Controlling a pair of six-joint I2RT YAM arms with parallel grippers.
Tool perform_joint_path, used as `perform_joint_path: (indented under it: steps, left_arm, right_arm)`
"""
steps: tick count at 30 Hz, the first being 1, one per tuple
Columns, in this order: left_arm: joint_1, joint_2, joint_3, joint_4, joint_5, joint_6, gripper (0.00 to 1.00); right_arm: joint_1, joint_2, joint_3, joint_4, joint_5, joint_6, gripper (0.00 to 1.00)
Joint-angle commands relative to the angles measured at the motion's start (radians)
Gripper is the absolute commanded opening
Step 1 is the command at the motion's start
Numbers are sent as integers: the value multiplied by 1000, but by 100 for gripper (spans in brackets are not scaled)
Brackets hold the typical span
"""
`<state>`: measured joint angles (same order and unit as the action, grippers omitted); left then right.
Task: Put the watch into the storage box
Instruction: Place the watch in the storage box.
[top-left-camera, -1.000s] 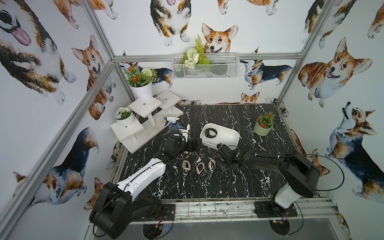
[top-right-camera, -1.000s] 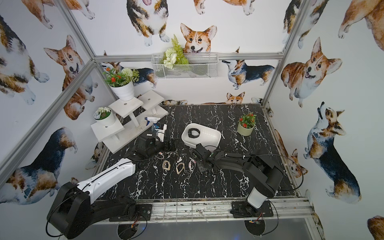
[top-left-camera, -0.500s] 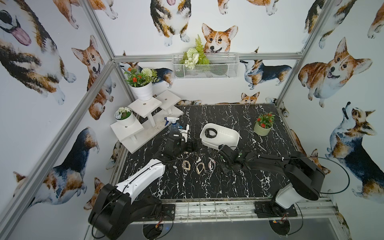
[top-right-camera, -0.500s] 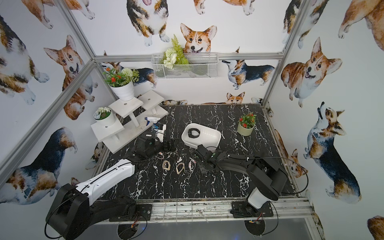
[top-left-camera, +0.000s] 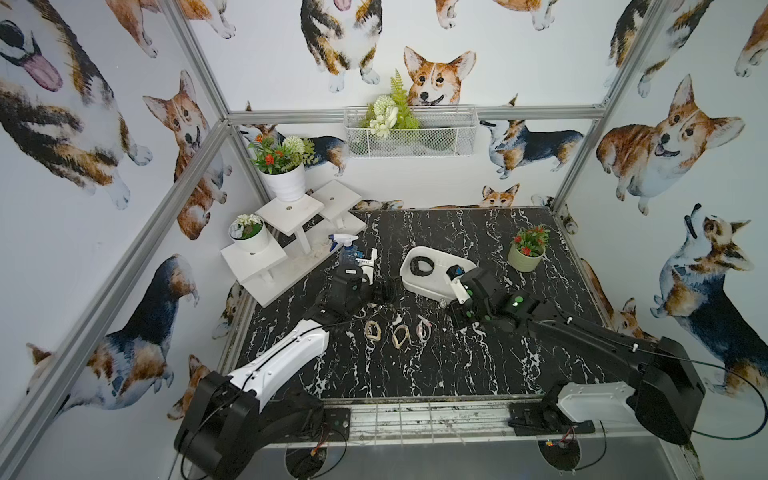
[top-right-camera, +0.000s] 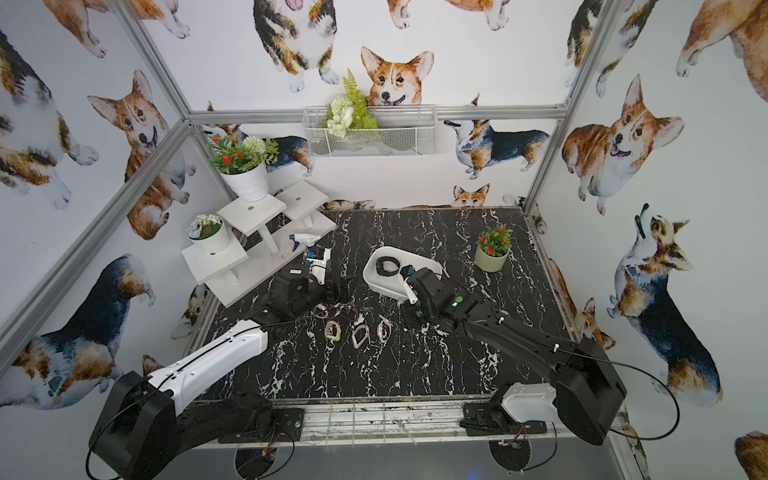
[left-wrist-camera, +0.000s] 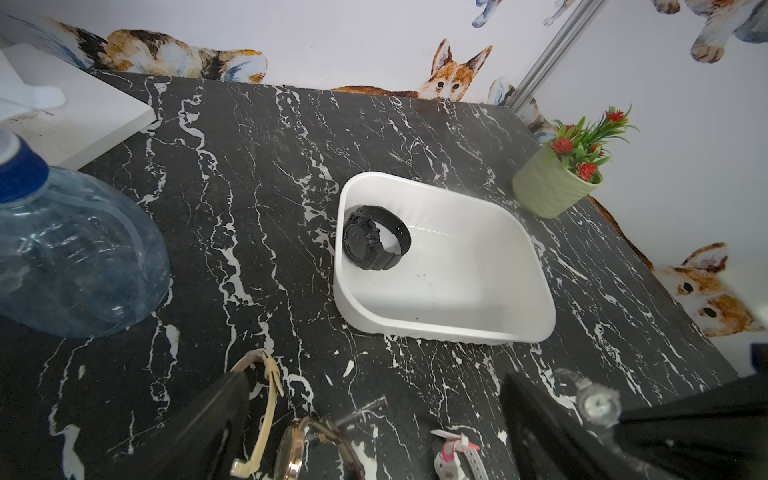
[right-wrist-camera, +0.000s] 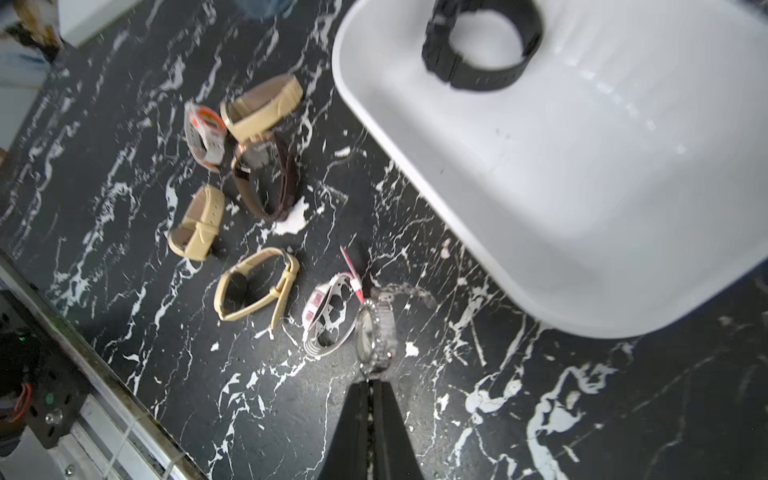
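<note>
The robot next raises its right gripper outward over the box's near rim, then lowers it to the bottom of the box beside the black watch and lets go, since that spot is empty.
The storage box (top-left-camera: 451, 277) (top-right-camera: 373, 277) is a shallow white tub in the middle of the black marble table, and a black watch (left-wrist-camera: 376, 237) (right-wrist-camera: 482, 45) lies in it. My right gripper (right-wrist-camera: 370, 380) is shut on a silver metal watch (right-wrist-camera: 372, 328) (left-wrist-camera: 595, 401), low over the table just in front of the box's near rim (right-wrist-camera: 478, 245). In a top view the right wrist (top-left-camera: 478, 293) covers that grip. My left gripper (left-wrist-camera: 374, 436) (top-left-camera: 384, 291) stands open and empty over other watches, left of the box.
Several loose watches lie in front of the box: beige ones (right-wrist-camera: 253, 286) (top-left-camera: 374, 330), a brown one (right-wrist-camera: 266, 178), a pink and white one (right-wrist-camera: 326, 311). A clear spray bottle (left-wrist-camera: 70, 249) stands at the left, a green plant pot (top-left-camera: 525, 255) at the right, white steps (top-left-camera: 291, 232) at the back left.
The right wrist has shifted a little to the right and toward the box's near rim, its jaws staying shut on the silver watch. The left arm has hardly moved.
</note>
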<state>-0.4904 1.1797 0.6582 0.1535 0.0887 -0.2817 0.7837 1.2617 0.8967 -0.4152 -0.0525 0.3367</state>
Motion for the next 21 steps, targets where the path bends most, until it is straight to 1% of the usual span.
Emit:
perform_joint_path:
  steps: [1, 6, 12, 15, 21]
  left_arm:
    - [0, -4, 8, 17, 6, 1, 100]
    - [0, 3, 17, 19, 16, -4, 100]
    - [0, 9, 21, 21, 23, -4, 100]
    - [0, 13, 21, 21, 21, -3, 100]
    - [0, 18, 24, 12, 16, 7, 100]
  right_arm:
    - [-44, -18, 52, -37, -36, -56, 0]
    - [-163, 68, 148, -63, -85, -92, 0]
    - [-247, 229, 240, -23, -104, -149, 0]
    - [-266, 317, 280, 6, -115, -164, 0]
    - [-267, 502, 354, 42, -112, -192, 0]
